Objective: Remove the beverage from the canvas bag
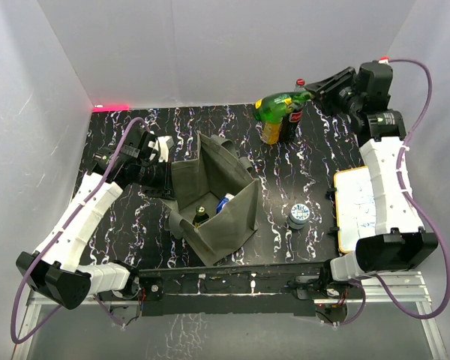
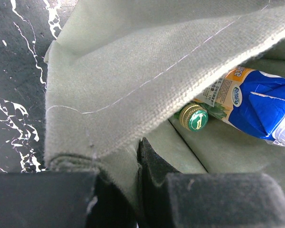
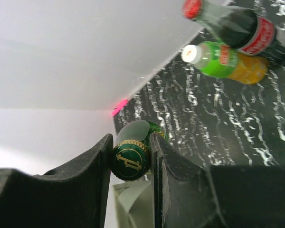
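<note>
My right gripper will next lower the green glass bottle and turn it upright onto the table at the near side (image 1: 290, 156) of the cola bottle.
The olive-grey canvas bag (image 1: 210, 196) stands open mid-table. Inside it lie a dark bottle with a green cap (image 1: 201, 217) and a blue carton (image 1: 224, 202). My left gripper (image 1: 162, 152) is shut on the bag's left wall. In the left wrist view the fingers (image 2: 152, 161) pinch the fabric rim (image 2: 123, 95), with the cap (image 2: 198, 118) and carton (image 2: 256, 107) beyond. My right gripper (image 1: 307, 95) is shut on a green glass bottle (image 1: 274, 105) by its neck and holds it tilted in the air at the back right. Its cap (image 3: 129, 161) sits between the jaws.
An orange-and-green bottle (image 1: 270, 131) and a cola bottle (image 1: 294, 124) stand at the back right, just under the held bottle; both show in the right wrist view (image 3: 225, 61) (image 3: 242, 26). A small can (image 1: 298, 216) and a white board (image 1: 364, 206) lie at the right.
</note>
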